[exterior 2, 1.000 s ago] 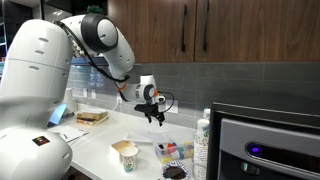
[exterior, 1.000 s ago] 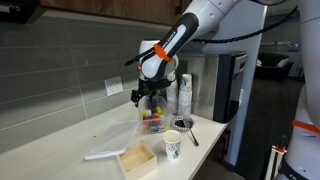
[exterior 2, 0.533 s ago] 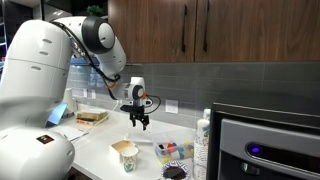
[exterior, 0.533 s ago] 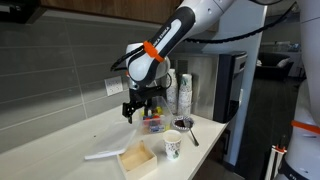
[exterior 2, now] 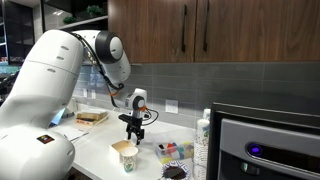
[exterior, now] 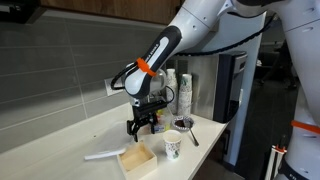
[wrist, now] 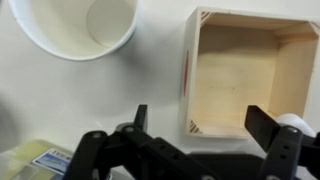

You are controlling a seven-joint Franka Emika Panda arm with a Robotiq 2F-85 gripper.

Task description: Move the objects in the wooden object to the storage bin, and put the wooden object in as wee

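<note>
The wooden box's red-marked side lines up between my open fingers in the wrist view. I should lower my gripper so the fingers go on both sides of it, and close on it.
The wooden box is pale and shallow, and its inside looks bare in the wrist view, apart from a thin red mark on its left wall. It sits at the counter's front in an exterior view. My gripper is open and empty, its fingers spread just above the box's near wall. It hangs low over the counter in both exterior views. The clear storage bin with colourful items stands behind the gripper. No small orange-red or dark item shows in the wooden box.
A white paper cup stands right beside the box. A flat translucent lid lies on the counter by the box. A patterned bowl of dark food and stacks of paper cups stand behind, near a black appliance.
My gripper has moved away from above the storage bin, down and toward the front of the counter, and now hovers over the wooden box.
</note>
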